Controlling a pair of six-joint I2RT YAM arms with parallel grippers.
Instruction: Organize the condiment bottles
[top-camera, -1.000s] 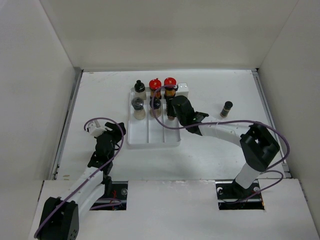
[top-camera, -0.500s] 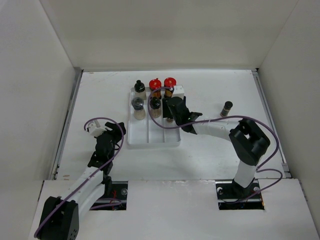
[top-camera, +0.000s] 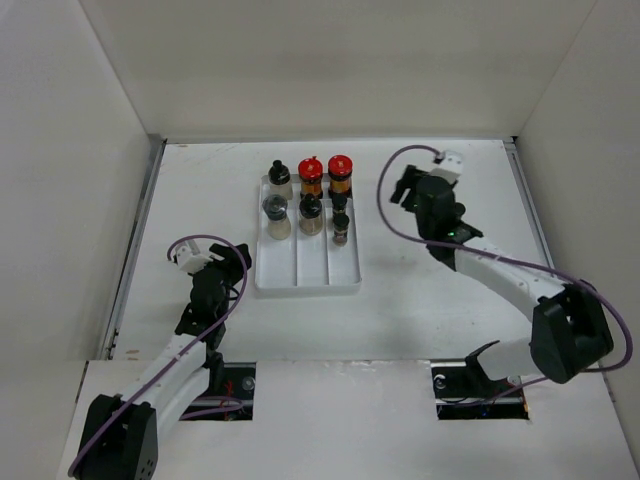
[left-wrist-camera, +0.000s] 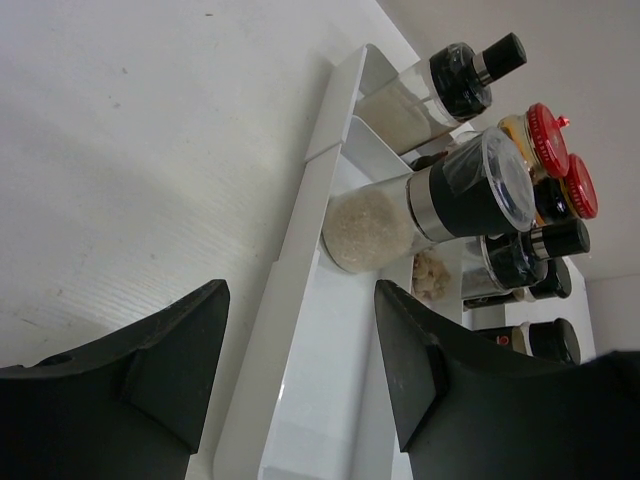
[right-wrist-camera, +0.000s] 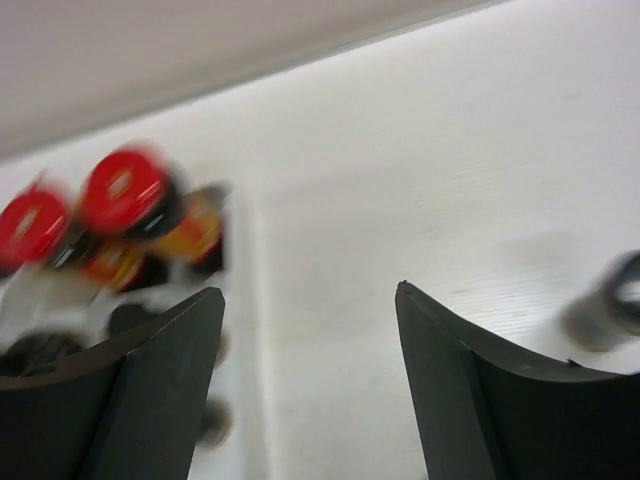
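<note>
The right gripper moves right in the wrist view and down to the lone bottle, around its dark cap (right-wrist-camera: 626, 290), next.
The white tray (top-camera: 345, 275) holds several condiment bottles at its far end. Two red-capped bottles (top-camera: 311, 175) (top-camera: 340, 172) stand at the back, with a pale black-capped bottle (top-camera: 279, 178) to their left. A clear grinder bottle (top-camera: 275, 215), another clear bottle (top-camera: 310, 213) and two tiny dark bottles (top-camera: 340, 205) (top-camera: 340, 231) stand in front of them. My right gripper (top-camera: 403, 189) (right-wrist-camera: 310, 300) is open and empty, right of the tray. A lone bottle (right-wrist-camera: 605, 315) shows blurred at the right edge of its view. My left gripper (top-camera: 236, 260) (left-wrist-camera: 300, 300) is open and empty, near the tray's left rim (left-wrist-camera: 300, 230).
White walls enclose the table on the left, back and right. The near halves of the tray's three compartments (top-camera: 305, 262) hold nothing. In the top view my right arm (top-camera: 480, 262) covers the spot where the lone bottle stood.
My right gripper has left the tray's right compartment and swung right and back, open. Two tiny dark bottles now show where it was. The left arm has not moved.
</note>
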